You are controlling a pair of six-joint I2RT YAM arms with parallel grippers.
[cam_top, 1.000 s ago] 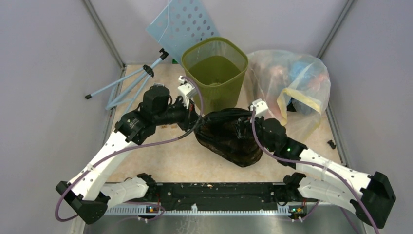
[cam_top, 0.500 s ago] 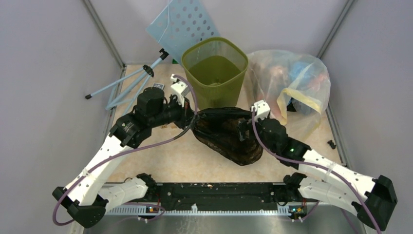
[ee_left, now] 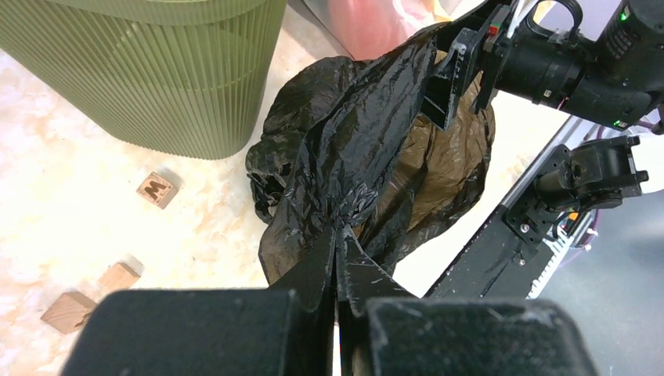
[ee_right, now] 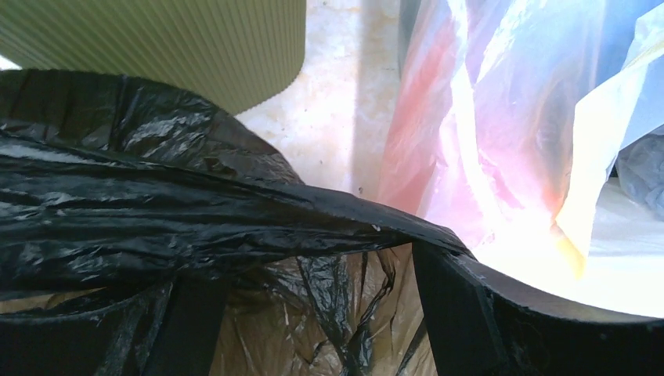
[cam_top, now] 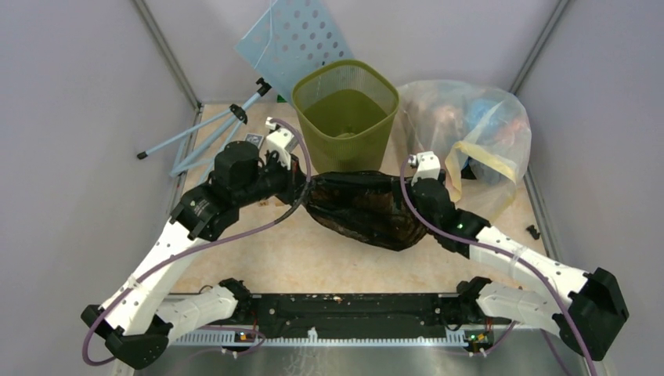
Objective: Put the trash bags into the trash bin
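Note:
I should next lower my right gripper, fingers spread, onto the bag's edge (cam_top: 424, 226) farthest from my left gripper, since the bag is only draped over those fingers and not yet gripped by them.
The black trash bag (cam_top: 360, 207) hangs stretched between my two grippers, just in front of the olive-green trash bin (cam_top: 344, 106), which stands upright and open. My left gripper (cam_top: 301, 186) is shut on a bunched edge of the bag (ee_left: 368, 149) at its left end. My right gripper (cam_top: 409, 196) is open; its fingers (ee_right: 442, 301) are spread wide inside the bag's mouth, and the bag's rim (ee_right: 235, 211) is draped over them. The bag's lower part sags to the table. The bin's ribbed wall shows in both wrist views (ee_left: 164, 70) (ee_right: 172, 39).
A clear bag of colourful rubbish with yellow ties (cam_top: 470, 137) sits right of the bin. A pale blue perforated board (cam_top: 301, 35) leans behind it. A pale blue tripod (cam_top: 207, 133) lies at the back left. Small wooden blocks (ee_left: 157, 189) lie left of the bin.
My left gripper has drawn back to the left and my right gripper has shifted right and up. The black bag is pulled wider and flatter between them.

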